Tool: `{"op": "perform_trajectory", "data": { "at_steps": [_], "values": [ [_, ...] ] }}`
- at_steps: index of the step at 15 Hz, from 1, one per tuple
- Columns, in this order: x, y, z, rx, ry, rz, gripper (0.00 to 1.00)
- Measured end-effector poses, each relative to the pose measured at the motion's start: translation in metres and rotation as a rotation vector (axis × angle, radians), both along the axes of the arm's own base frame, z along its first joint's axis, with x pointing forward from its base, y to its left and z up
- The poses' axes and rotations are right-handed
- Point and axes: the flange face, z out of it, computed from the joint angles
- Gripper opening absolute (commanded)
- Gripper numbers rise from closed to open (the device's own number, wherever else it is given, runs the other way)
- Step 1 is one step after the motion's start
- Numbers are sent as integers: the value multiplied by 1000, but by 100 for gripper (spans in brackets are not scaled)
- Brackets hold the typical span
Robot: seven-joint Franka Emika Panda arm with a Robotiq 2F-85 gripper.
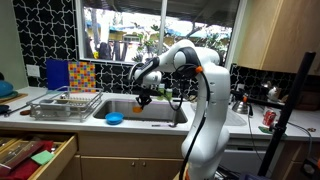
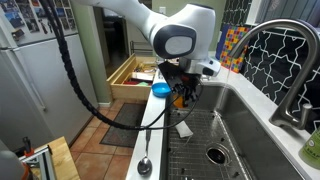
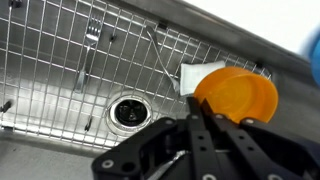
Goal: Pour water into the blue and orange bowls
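Note:
I should move my gripper back off the sink next and lower it to release. The bare counter beside the blue bowl is below and back from my gripper.
My gripper [image 3: 195, 118] hangs over the sink and is shut on the rim of the orange bowl [image 3: 238, 93], holding it above the sink's wire grid. The gripper shows in both exterior views [image 1: 143, 97] [image 2: 183, 96], with the orange bowl [image 2: 181, 98] at its fingers. The blue bowl [image 1: 114, 118] sits on the counter edge beside the sink; it also shows in an exterior view [image 2: 161, 89], just behind the gripper. A flat white object [image 3: 200, 76] lies in the sink under the orange bowl. A thin stream of water runs from the faucet into the sink.
The sink holds a wire grid [image 3: 60, 70], a drain [image 3: 128, 110] and a fork [image 3: 90, 35]. A faucet [image 2: 285, 60] arches over the sink. A dish rack [image 1: 65, 103] stands on the counter, a drawer [image 1: 35, 155] is open, and a spoon [image 2: 146, 160] lies on the counter.

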Motion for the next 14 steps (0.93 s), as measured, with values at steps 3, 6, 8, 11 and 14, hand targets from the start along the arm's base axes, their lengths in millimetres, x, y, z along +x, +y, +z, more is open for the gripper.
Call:
{"op": "perform_trajectory", "data": {
  "at_steps": [3, 6, 8, 11, 14],
  "values": [
    [-7, 7, -1, 7, 12, 62, 4],
    [-7, 8, -1, 6, 11, 69, 1],
    [-6, 12, -2, 5, 11, 100, 1],
    [-8, 26, -11, 8, 21, 191, 1],
    [-16, 37, -21, 18, 31, 285, 1]
  ]
}}
